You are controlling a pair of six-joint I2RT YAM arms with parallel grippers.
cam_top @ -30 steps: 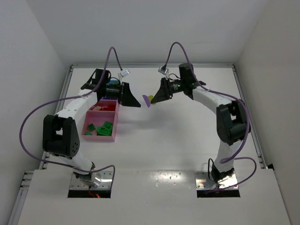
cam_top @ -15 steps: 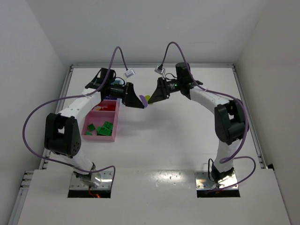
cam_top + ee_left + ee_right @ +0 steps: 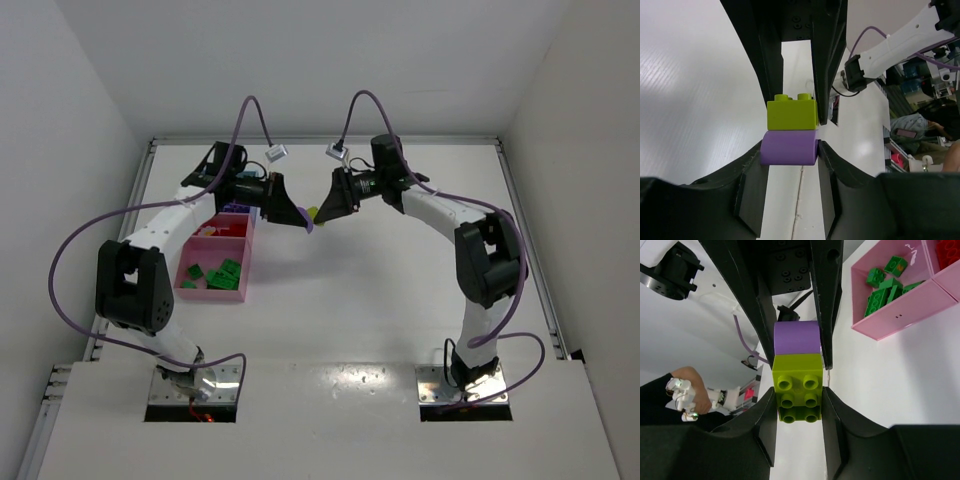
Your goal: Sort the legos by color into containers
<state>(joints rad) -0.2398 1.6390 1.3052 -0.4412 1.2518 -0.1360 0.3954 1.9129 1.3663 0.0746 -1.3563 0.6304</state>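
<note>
My left gripper swings left in the top view next, tips down at the blue section (image 3: pixel 237 208) and releases the purple brick, since purple legos lie there.
A two-piece lego block hangs in mid-air between both arms: a yellow-green brick (image 3: pixel 797 387) joined to a purple brick (image 3: pixel 789 147). My left gripper (image 3: pixel 790 150) is shut on the purple brick. My right gripper (image 3: pixel 798 395) is shut on the yellow-green brick (image 3: pixel 791 114). In the top view the two grippers meet nose to nose, left gripper (image 3: pixel 298 219) and right gripper (image 3: pixel 323 212), with the block (image 3: pixel 312 214) between them above the table. The containers (image 3: pixel 210 295) lie to the left, below the left arm; the pink compartments hold green legos (image 3: pixel 222 272) and red legos (image 3: pixel 236 229).
The pink tray (image 3: pixel 900 315) with green bricks (image 3: pixel 885 287) shows at the upper right of the right wrist view, red bricks (image 3: pixel 947 252) beside it. The left arm hides the far end of the tray row. White table lies under both grippers.
The left gripper moved right to meet the right gripper and closed on the purple brick. The right gripper shifted slightly left, still holding the yellow-green brick.
</note>
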